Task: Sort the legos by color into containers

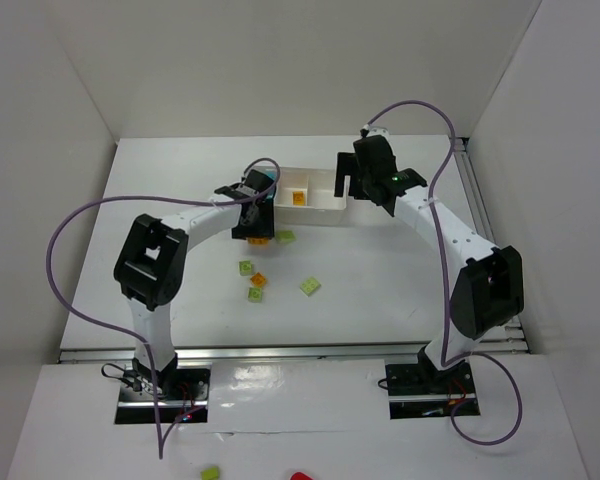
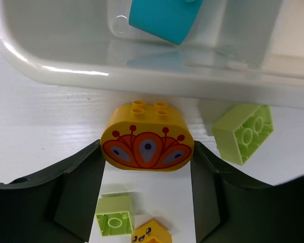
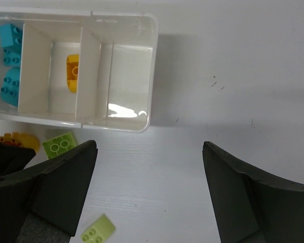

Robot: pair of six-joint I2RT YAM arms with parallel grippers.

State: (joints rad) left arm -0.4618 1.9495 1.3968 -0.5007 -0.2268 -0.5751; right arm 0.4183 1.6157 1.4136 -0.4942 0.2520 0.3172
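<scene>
I need to lift my left gripper over the tray's front side and outward next, to release the yellow brick over the tray's middle section [image 1: 293,186] [image 2: 297,35]. The orange brick in that section matches its color.
The white three-compartment tray [image 1: 320,210] stands at mid-table. In the right wrist view its [image 3: 153,71] left compartment holds cyan bricks [image 3: 10,66], the middle one an orange brick [image 3: 72,71], and the right one nothing. My left gripper [image 2: 147,152] is shut on a yellow rounded brick with a red fan pattern [image 2: 147,144], right in front of the tray wall [image 2: 142,71]. In the top view this gripper [image 1: 255,228] is at the tray's left front corner. My right gripper [image 3: 149,147] is open and empty, just right of the tray in the top view [image 1: 355,185].
Loose on the table: a green brick [image 2: 241,132] by the tray, another green one [image 2: 115,215], a yellow face brick [image 2: 151,233], and more green ones [image 1: 310,287] [image 1: 254,295]. A green piece [image 1: 211,472] and a red one [image 1: 300,476] lie on the near ledge.
</scene>
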